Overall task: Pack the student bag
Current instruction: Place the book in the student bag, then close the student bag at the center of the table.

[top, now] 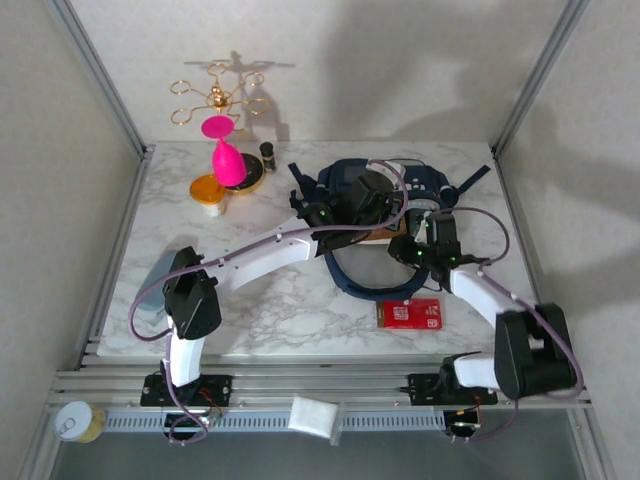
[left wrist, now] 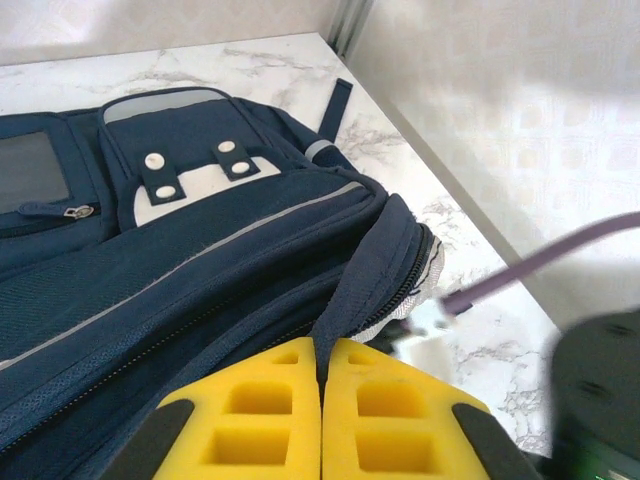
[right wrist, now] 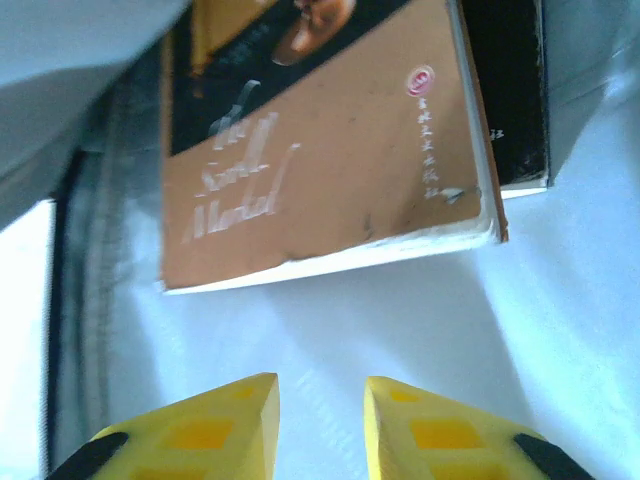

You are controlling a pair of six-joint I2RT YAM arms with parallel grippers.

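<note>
The left gripper will next draw the navy fold it is holding down and back over the bag's still-open mouth (top: 378, 262) and let go of the fold.
The student bag (top: 335, 178) lies at the back middle of the marble table, navy with thin light stripes and a white patch with snaps (left wrist: 200, 250). My left gripper (left wrist: 323, 350) is shut on a fold of the bag's navy zip-edge fabric (left wrist: 365, 290), and in the top view it (top: 372, 205) sits over the bag's mouth. My right gripper (right wrist: 320, 400) is open with nothing between its fingers, hovering over the bag's pale lining (right wrist: 400, 320). A brown book (right wrist: 320, 150) lies just beyond its tips, on a dark book (right wrist: 505, 90). The right gripper (top: 420, 232) is at the bag's right side.
A red flat pack (top: 410, 314) lies on the table near the front right. At the back left stand a pink goblet (top: 225, 155), an orange-lidded jar (top: 208, 190), a small dark bottle (top: 267, 151) and a gold rack (top: 215, 95). A tin (top: 78, 421) sits off the table, bottom left.
</note>
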